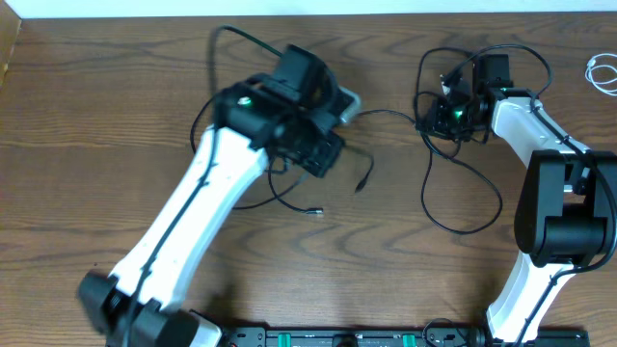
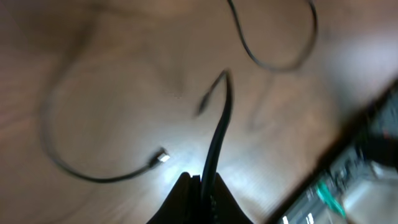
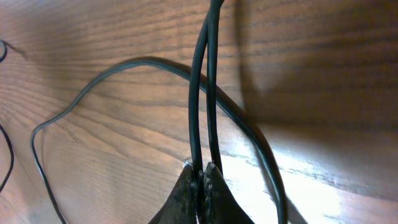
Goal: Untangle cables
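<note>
The tabletop to the left in the overhead view is clear of the tangle. I need to move my left gripper there, then down to release its cable.
Several thin black cables lie on the wooden table. My left gripper (image 1: 328,159) (image 2: 202,182) is shut on one black cable (image 2: 219,124). That cable runs out from the jaws, bends, and ends in a small plug (image 1: 362,184) (image 2: 203,109). A second black cable with a silver plug (image 1: 313,209) (image 2: 162,156) lies just beside it. My right gripper (image 1: 434,118) (image 3: 204,168) is shut on two black strands (image 3: 205,81) of a looped tangle (image 1: 463,183). A thicker loop (image 3: 249,124) curves past its jaws. One short white cable (image 1: 603,69) is coiled at the far right.
A black rail with green fittings (image 1: 337,338) (image 2: 323,193) runs along the table's front edge. Both white arms reach over the table, the left from the front left and the right from the front right. A thin cable (image 1: 386,114) stretches from the tangle at the right gripper to the silver plug on the table.
</note>
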Motion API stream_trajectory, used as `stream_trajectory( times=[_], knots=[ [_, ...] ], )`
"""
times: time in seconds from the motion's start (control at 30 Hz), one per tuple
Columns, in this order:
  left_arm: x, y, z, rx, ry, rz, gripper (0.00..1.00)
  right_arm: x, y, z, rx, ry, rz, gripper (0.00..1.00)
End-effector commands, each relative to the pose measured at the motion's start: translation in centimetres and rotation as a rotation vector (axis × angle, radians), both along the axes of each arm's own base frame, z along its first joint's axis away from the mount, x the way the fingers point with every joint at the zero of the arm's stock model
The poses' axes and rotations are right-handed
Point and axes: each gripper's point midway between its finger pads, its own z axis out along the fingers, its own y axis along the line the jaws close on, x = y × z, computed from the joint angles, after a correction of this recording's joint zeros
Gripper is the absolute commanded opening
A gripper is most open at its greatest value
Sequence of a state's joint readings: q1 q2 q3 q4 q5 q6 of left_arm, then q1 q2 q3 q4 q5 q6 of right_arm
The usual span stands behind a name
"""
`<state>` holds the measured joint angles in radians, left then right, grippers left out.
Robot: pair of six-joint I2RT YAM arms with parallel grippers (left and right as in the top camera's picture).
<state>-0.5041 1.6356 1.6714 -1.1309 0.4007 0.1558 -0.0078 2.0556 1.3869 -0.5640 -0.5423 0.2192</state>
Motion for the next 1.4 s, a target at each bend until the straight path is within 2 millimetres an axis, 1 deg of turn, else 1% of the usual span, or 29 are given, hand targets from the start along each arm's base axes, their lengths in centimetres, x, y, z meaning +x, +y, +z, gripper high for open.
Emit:
stream_trajectory(
  times=[0.0,0.07,0.1,0.13,0.2,0.27,0.3,0.33,0.43,0.5,0.53,0.6,0.67,0.73,0.8,0.83,0.9,1.0,1.07,1.1,1.13,1.17,1.23,1.27,1.33,1.37],
  knots=[
    [2.8,4.9,2.8,0.049,-0.113,0.29,0.07,-0.4,0.0,-0.2,-0.013,0.024,0.008,0.03],
    [3.9,6.9,2.5,0.078,-0.11,0.398,0.07,-0.9,0.1,-0.4,-0.018,0.036,0.022,0.04],
    [4.5,8.2,2.1,0.102,-0.1,0.468,0.07,-1.0,0.1,-0.4,-0.02,0.035,0.031,0.04],
    [5.1,9.6,1.5,0.133,-0.092,0.544,0.08,-1.1,0.3,-0.4,-0.022,0.033,0.042,0.05],
    [6.3,13.1,0.5,0.207,-0.087,0.714,0.07,-1.2,0.5,-0.4,-0.025,0.032,0.056,0.07],
    [7.3,15.9,-0.4,0.251,-0.073,0.829,0.07,-1.3,0.8,-0.5,-0.026,0.033,0.066,0.1],
    [7.8,16.9,-1.0,0.26,-0.06,0.86,0.08,-1.4,0.9,-0.5,-0.027,0.035,0.07,0.11],
    [8.3,17.7,-1.6,0.268,-0.048,0.88,0.07,-1.4,0.9,-0.5,-0.028,0.035,0.072,0.12],
    [9.7,19.8,-4.2,0.303,-0.001,0.923,0.07,-1.5,0.9,-0.5,-0.033,0.028,0.087,0.15],
    [10.7,21.0,-6.1,0.337,0.021,0.909,0.07,-1.5,1.1,-0.5,-0.035,0.025,0.097,0.17],
    [11.5,21.8,-7.6,0.351,0.037,0.916,0.07,-1.6,1.3,-0.5,-0.037,0.02,0.109,0.18],
    [12.6,22.9,-9.5,0.361,0.054,0.94,0.08,-1.7,1.6,-0.5,-0.041,0.016,0.123,0.2],
    [13.3,23.7,-11.1,0.369,0.072,0.958,0.08,-1.7,1.7,-0.6,-0.046,0.015,0.126,0.21],
    [13.7,24.4,-12.5,0.379,0.092,0.969,0.17,-1.7,1.8,-0.6,-0.049,0.01,0.137,0.22],
    [13.8,24.9,-14.0,0.397,0.119,0.964,0.31,-1.7,1.7,-0.6,-0.053,0.006,0.143,0.24],
    [13.8,25.0,-14.2,0.404,0.122,0.95,0.36,-1.7,1.6,-0.6,-0.056,0.003,0.146,0.25],
    [13.8,25.1,-14.3,0.413,0.118,0.923,0.42,-1.7,1.5,-0.7,-0.068,0.004,0.144,0.27],
    [14.1,25.1,-13.3,0.414,0.081,0.88,0.5,-1.6,1.5,-0.7,-0.072,0.001,0.145,0.28],
    [14.6,25.1,-12.4,0.408,0.047,0.862,0.52,-1.6,1.5,-0.7,-0.072,0.0,0.145,0.29],
    [14.8,25.2,-12.0,0.404,0.03,0.853,0.52,-1.6,1.6,-0.7,-0.072,0.0,0.146,0.29],
    [14.9,25.2,-11.8,0.401,0.02,0.852,0.46,-1.6,1.6,-0.7,-0.072,0.0,0.148,0.29],
    [14.9,25.2,-11.6,0.399,0.014,0.851,0.37,-1.6,1.7,-0.7,-0.072,-0.001,0.149,0.29],
    [14.8,24.8,-11.7,0.382,0.026,0.84,0.22,-1.6,1.8,-0.7,-0.072,-0.003,0.15,0.29],
    [14.4,23.9,-11.9,0.347,0.06,0.811,0.08,-1.6,1.8,-0.7,-0.072,-0.006,0.152,0.29],
    [14.0,23.0,-12.0,0.305,0.093,0.788,0.08,-1.6,1.9,-0.7,-0.071,-0.006,0.153,0.29],
    [13.7,22.1,-12.0,0.267,0.118,0.771,0.08,-1.6,1.9,-0.7,-0.072,-0.005,0.153,0.29]
  ],
)
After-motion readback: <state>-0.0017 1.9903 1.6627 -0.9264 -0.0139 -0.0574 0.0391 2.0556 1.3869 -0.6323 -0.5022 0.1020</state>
